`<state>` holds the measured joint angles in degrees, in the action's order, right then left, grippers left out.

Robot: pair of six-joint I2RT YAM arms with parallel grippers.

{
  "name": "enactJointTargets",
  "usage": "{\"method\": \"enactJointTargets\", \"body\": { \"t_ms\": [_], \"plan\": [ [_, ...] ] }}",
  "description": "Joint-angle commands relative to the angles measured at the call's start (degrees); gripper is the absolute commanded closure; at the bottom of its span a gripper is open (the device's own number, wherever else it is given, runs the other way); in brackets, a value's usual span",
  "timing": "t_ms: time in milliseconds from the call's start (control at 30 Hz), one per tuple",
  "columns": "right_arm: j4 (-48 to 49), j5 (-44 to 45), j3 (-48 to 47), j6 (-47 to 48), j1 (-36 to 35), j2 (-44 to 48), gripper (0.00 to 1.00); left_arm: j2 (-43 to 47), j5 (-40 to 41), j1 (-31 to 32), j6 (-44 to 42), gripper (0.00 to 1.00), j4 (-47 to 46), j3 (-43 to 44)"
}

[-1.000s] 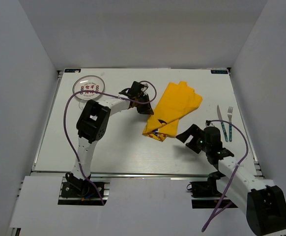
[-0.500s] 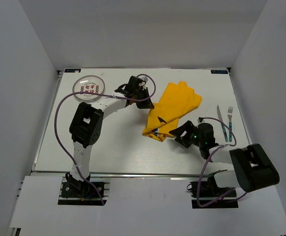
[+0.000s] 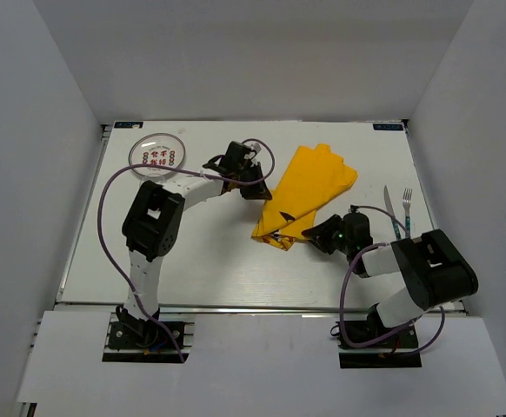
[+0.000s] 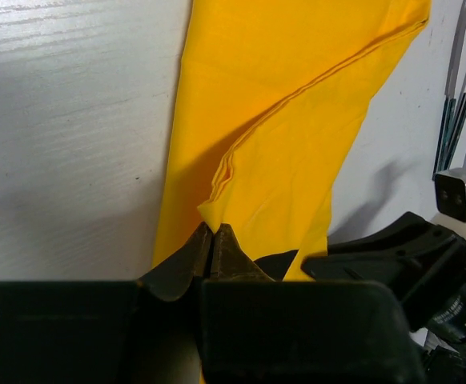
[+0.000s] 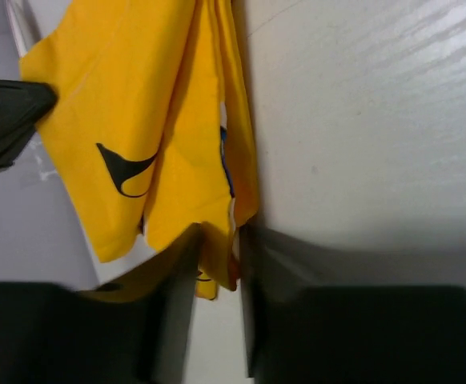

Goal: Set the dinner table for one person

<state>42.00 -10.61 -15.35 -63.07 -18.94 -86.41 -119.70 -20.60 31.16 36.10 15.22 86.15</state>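
Note:
My left gripper will next lift, pull the pinched fold toward the bare tabletop [image 3: 201, 153] beside the clear plate, then release it while still high above the table, because the mat [image 3: 303, 187] lies folded.
A folded yellow cloth mat [image 3: 303, 187] with black print lies slantwise on the white dinner table [image 3: 192, 252]. My left gripper [image 3: 259, 188] is at the mat's left edge. In the left wrist view the left gripper [image 4: 210, 234] is shut, pinching a raised fold of the yellow cloth mat [image 4: 297, 120]. My right gripper [image 3: 310, 234] is at the mat's near corner. The right wrist view shows the right gripper [image 5: 217, 256] with its jaws pressed on either side of that corner of the yellow cloth mat [image 5: 169, 112].
A clear plate [image 3: 156, 155] with red print sits at the far left. A knife [image 3: 390, 208] and a fork [image 3: 407, 213] with teal handles lie side by side at the right, close behind the right arm. White walls enclose the table.
The right arm has swung left to the mat's near corner and its jaws have gone from wide open to closed on it. The left gripper has stayed pinched on the mat's edge.

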Motion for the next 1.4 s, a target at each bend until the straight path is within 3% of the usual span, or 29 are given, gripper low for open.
{"method": "enactJointTargets", "body": {
  "t_ms": [0,33,167,267,367,400,500,567,700,833,900,1000,1167,1367],
  "plan": [
    [-2.98,3.40,-1.69,0.14,-0.57,-3.32,0.77,6.23,-1.46,0.22,0.03,1.00,-2.21,-0.89],
    [-3.06,3.49,-2.04,0.23,-0.66,-3.76,1.00,6.58,-1.46,0.22,-0.06,1.00,-2.13,-0.90],
    [-7.80,5.24,-4.06,2.07,-0.66,0.79,1.00,8.68,-0.59,0.22,-0.32,1.00,-2.30,-0.81],
    [-17.01,7.01,-6.60,6.37,-0.49,10.36,1.00,10.80,3.70,0.22,-0.94,1.00,2.25,2.17],
    [-34.92,14.00,-15.03,14.71,0.04,22.92,1.00,15.36,14.68,-1.18,0.54,1.00,10.59,7.01],
    [-44.19,18.56,-19.84,18.56,0.22,29.91,1.00,19.55,24.63,-1.19,3.25,1.00,12.79,8.49],
    [-60.11,27.44,-29.77,23.41,0.83,42.41,1.00,30.17,40.49,-1.19,7.66,1.00,21.85,9.92],
    [-67.98,32.46,-35.77,24.74,1.09,45.88,1.00,36.00,44.75,-1.19,10.12,1.00,25.55,9.21],
    [-80.57,32.68,-49.84,26.50,0.92,51.24,1.00,47.52,47.23,-0.40,13.12,1.00,30.65,9.48],
    [-85.84,31.44,-61.69,27.12,0.83,53.10,1.00,58.59,40.05,-0.40,15.40,1.00,28.72,5.18],
    [-87.61,31.00,-64.53,27.91,0.57,52.40,1.00,59.93,38.71,-0.40,17.42,1.00,29.51,4.47],
    [-87.27,32.06,-66.65,29.40,0.57,50.21,1.00,59.41,37.65,-0.92,18.66,1.00,30.04,5.08],
    [-83.05,30.83,-69.18,32.22,0.74,41.71,1.00,46.36,38.18,-1.45,16.91,1.00,33.20,14.46],
    [-77.78,29.95,-76.74,36.87,1.27,25.18,1.00,26.41,34.67,-3.21,11.28,1.00,35.31,37.57]
  ]
}}
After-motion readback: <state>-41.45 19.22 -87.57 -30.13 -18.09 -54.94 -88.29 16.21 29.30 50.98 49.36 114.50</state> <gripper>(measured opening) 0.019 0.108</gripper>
